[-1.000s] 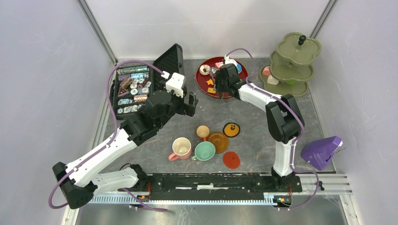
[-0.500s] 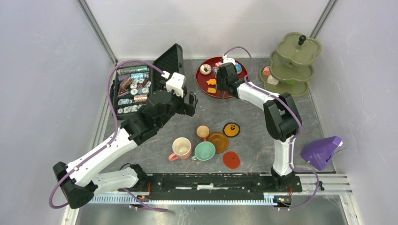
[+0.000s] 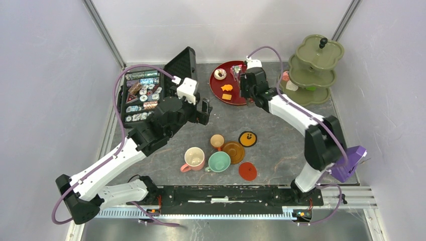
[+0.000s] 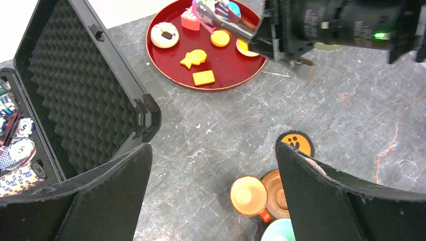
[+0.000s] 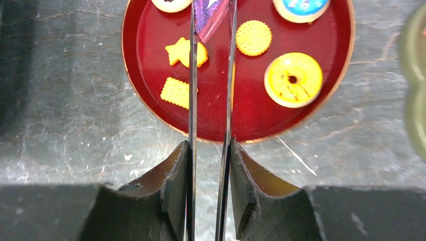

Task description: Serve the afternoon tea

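Observation:
I will next use my right gripper to carry the purple cake slice to its right in the top view, to the bottom level's bare wall-side lobe (image 3: 321, 96), and let go of the slice there.
My right gripper (image 5: 210, 145) is shut on thin metal tongs (image 5: 192, 75) above the red tray (image 5: 251, 100). The tong tips pinch a purple cake slice (image 5: 208, 15) at the tray's far side. On the tray lie a yellow donut (image 5: 293, 79), a round biscuit (image 5: 253, 37), a star biscuit (image 5: 181, 52), a square biscuit (image 5: 176, 92) and a blue donut (image 5: 301, 6). My left gripper (image 4: 213, 150) is open and empty, high above the table left of the small orange cup (image 4: 247, 195). A pink cup (image 3: 194, 158) and a mint cup (image 3: 219, 161) stand near the front.
An open black case (image 3: 143, 95) of chips stands at the left, its lid beside my left gripper (image 3: 203, 108). An olive tiered stand (image 3: 311, 70) is at the back right with small items on its bottom tier. Saucers (image 3: 233, 152) and a smiley coaster (image 3: 247, 138) lie mid-table. A purple object (image 3: 344, 163) sits at the right.
My right arm has swung its elbow out to the right and its gripper has shifted a little right over the tray with the tongs. The left arm has not moved.

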You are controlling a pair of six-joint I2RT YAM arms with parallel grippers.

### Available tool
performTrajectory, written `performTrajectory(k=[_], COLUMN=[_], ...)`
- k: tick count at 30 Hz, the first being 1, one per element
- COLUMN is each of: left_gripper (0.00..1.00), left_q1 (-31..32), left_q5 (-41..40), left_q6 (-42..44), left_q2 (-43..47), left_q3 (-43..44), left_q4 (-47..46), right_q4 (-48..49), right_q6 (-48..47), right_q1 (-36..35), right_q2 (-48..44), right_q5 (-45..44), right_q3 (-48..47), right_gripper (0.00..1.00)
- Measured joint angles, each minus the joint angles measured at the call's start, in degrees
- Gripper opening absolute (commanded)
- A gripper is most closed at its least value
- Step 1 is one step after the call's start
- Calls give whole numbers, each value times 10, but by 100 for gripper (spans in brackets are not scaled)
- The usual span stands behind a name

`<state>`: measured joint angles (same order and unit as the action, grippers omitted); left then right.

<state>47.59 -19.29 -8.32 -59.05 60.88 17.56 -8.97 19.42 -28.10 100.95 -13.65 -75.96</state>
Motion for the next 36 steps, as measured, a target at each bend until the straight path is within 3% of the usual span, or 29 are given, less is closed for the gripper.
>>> performTrajectory(k=[8,15,23,36], left_gripper=[100,100,100,100], left_q1=[0,0,0,0], left_q5=[19,31,44,49], left_q6=[-10,-17,-30,-38], left_q2=[32,62,77,75], left_q3=[0,0,0,0], left_q4=[1,5,5,5], right_q4=[-35,-96,-143,-118], right_q6=[-48,-57,-46,-29], right_q1=[24,154,243,410], right_q2=[-233,-381,-400,-388], right_q5=[-8,13,37,51], right_q3=[153,301,347,343], right_gripper=[24,23,23,23])
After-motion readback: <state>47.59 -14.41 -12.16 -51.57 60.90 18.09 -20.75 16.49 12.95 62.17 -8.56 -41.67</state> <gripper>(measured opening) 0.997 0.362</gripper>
